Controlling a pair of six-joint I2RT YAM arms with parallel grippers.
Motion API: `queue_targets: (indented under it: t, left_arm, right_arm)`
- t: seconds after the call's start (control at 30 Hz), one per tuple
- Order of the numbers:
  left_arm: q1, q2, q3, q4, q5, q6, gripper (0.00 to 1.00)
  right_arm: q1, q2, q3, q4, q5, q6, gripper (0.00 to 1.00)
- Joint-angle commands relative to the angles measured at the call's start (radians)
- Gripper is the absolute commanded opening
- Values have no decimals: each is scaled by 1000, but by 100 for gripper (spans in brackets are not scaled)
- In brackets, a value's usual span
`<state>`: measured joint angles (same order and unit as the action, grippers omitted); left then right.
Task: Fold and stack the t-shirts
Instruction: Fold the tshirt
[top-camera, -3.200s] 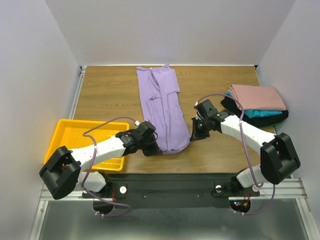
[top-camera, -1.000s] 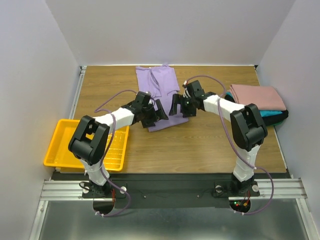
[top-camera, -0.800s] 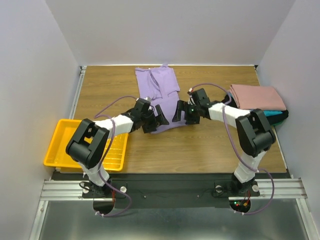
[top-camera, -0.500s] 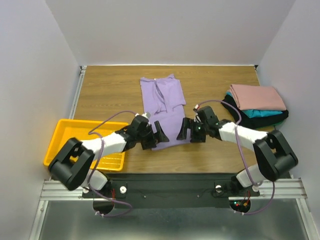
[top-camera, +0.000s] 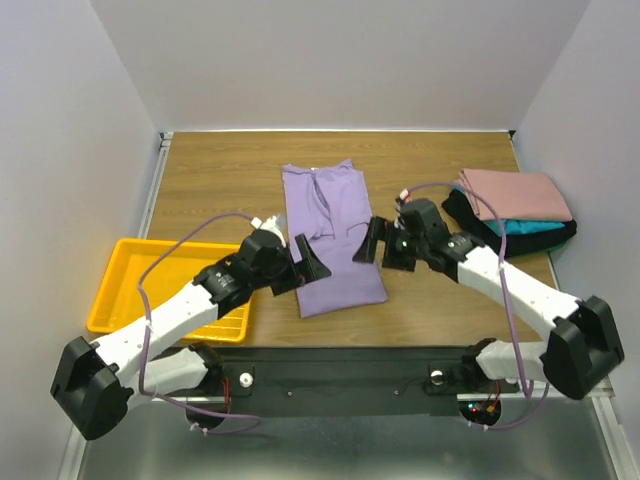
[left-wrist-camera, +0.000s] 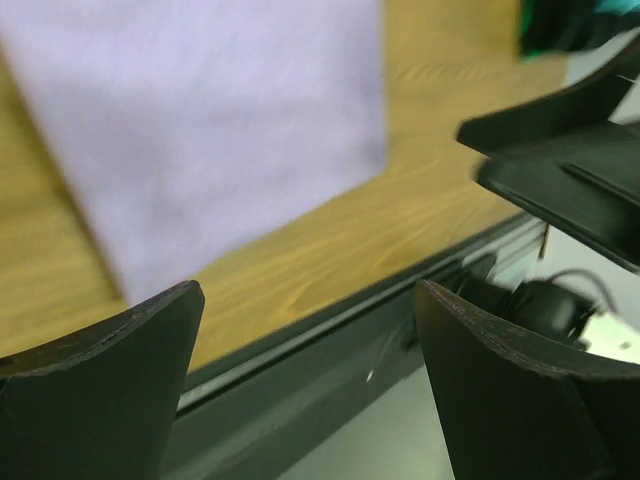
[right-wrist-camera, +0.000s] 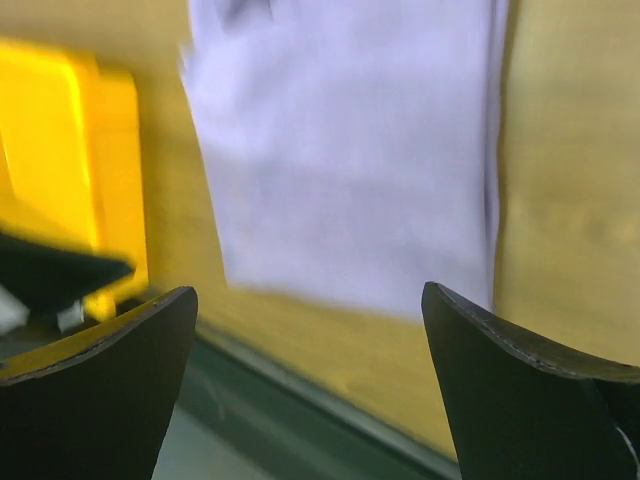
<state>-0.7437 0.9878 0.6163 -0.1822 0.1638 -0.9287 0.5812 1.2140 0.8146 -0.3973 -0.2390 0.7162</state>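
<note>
I will move my empty right gripper outward and down onto the stitched hem facing the stack (top-camera: 366, 193), because the shirt's far part lies spread out beyond the gripper.
The lavender t-shirt (top-camera: 333, 240) lies flat in a long folded rectangle at the table's middle, its near hem close to the front edge. My left gripper (top-camera: 305, 262) hovers at its left edge, open and empty. My right gripper (top-camera: 372, 243) hovers at its right edge, also open and empty. In the left wrist view the shirt (left-wrist-camera: 200, 130) lies beyond my wide-apart fingers (left-wrist-camera: 100, 380). The right wrist view, blurred, shows the shirt (right-wrist-camera: 350, 150) ahead of the open gripper (right-wrist-camera: 310, 380). Folded pink (top-camera: 515, 192), teal (top-camera: 520, 227) and black (top-camera: 470, 212) shirts are stacked at the right.
A yellow plastic tray (top-camera: 125, 270) sits at the table's near left corner, also seen as the yellow tray (right-wrist-camera: 60, 150) in the right wrist view. The table's front rail (left-wrist-camera: 330, 330) runs just below the shirt's hem. White walls close in three sides.
Both arms have drawn back from the far middle toward the near edge, and the lavender shirt now lies nearer that edge. Both grippers have opened.
</note>
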Motion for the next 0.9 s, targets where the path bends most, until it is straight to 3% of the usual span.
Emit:
queue_targets:
  t: [0.0, 0.13, 0.33, 0.37, 0.47, 0.57, 0.87]
  left_arm:
    - [41, 52, 163, -82, -150, 94, 98]
    - [214, 185, 261, -85, -132, 177, 98]
    - [340, 256, 333, -39, -89, 218, 98]
    - [348, 273, 344, -40, -90, 231, 98]
    - [386, 310, 361, -56, -67, 246, 98]
    - [423, 331, 361, -57, -47, 255, 98]
    - [475, 388, 373, -53, -6, 277, 98]
  right_arm:
    - [-29, 158, 218, 0, 254, -67, 100]
    - [-130, 448, 445, -5, 322, -138, 99]
    - [-181, 706, 704, -21, 354, -196, 75]
    - [-193, 766, 763, -25, 353, -202, 67]
    - [-204, 846, 851, -29, 356, -222, 51]
    - [-208, 923, 908, -37, 360, -245, 43]
    - [-211, 1039, 1017, -61, 382, -268, 35]
